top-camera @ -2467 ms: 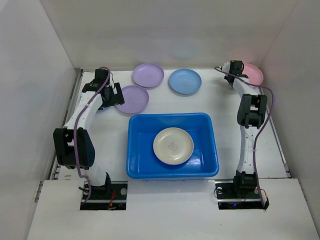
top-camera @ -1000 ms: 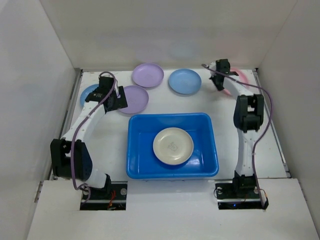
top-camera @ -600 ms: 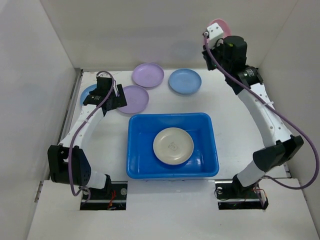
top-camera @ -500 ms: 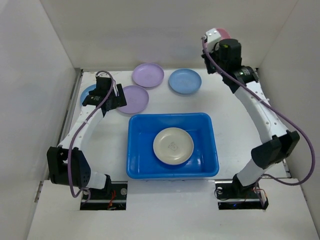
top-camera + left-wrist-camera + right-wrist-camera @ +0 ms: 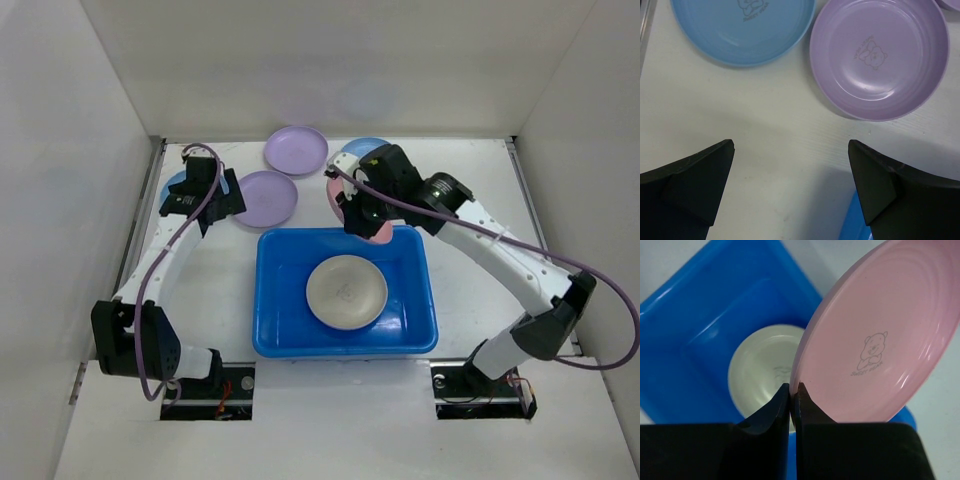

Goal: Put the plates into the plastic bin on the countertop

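I will bring my right gripper back and down onto the cream plate (image 5: 346,291) (image 5: 757,365) to let go of the pink plate's rim, because the pink plate is still hanging over the bin's far edge.
The bright blue bin (image 5: 270,330) stands mid-counter with a cream plate (image 5: 346,291) inside; both show in the right wrist view, bin (image 5: 700,330) and cream plate (image 5: 757,365). My right gripper (image 5: 362,213) is shut on the rim of a pink plate (image 5: 880,350), held tilted above the bin's far edge. My left gripper (image 5: 200,200) is open and empty above the counter, between a blue plate (image 5: 742,27) and a lilac plate (image 5: 879,55). A second lilac plate (image 5: 296,149) lies at the back. Another blue plate (image 5: 366,147) is mostly hidden behind the right arm.
White walls close in the countertop (image 5: 470,180) on the left, back and right. The bin's corner (image 5: 850,225) shows just beside my left gripper's right finger. The right arm stretches across the right half of the counter.
My right gripper has swung the pink plate up from the counter at the back right to above the bin's far edge. My left gripper has shifted slightly left and stays open.
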